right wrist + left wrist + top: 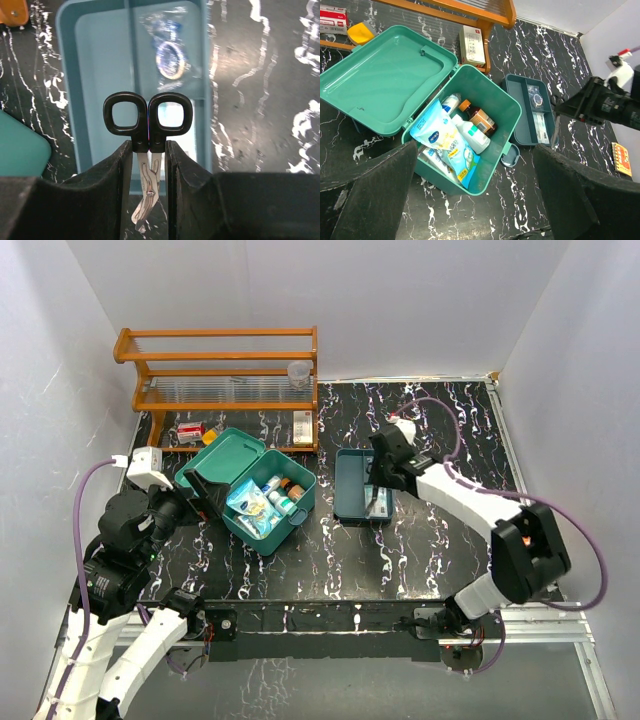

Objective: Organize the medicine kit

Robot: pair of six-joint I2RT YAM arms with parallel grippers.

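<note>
The robot's right gripper needs to move toward the kit and lower the scissors (148, 116) into the long section of the tray.
The medicine kit (268, 506) is a teal box standing open left of centre, its lid (224, 456) laid back. Inside lie a blue-white pouch (442, 139), a white bottle (471, 134) and a brown bottle (481, 118). My right gripper (149, 165) is shut on black-handled scissors (148, 116), handles pointing away from the wrist, held over the flat teal tray (107, 65). In the top view this gripper (379, 492) hangs over the tray (348, 486). My left gripper (475, 200) is open and empty, just left of the kit's box (492, 165); it also shows in the top view (192, 498).
A wooden rack (225, 370) stands at the back left with a clear cup (298, 372) on it, a white box (471, 45) at its foot, and red-white and yellow items (359, 32) under it. The tray holds a clear packet (167, 55). A small orange booklet (621, 158) lies to the right.
</note>
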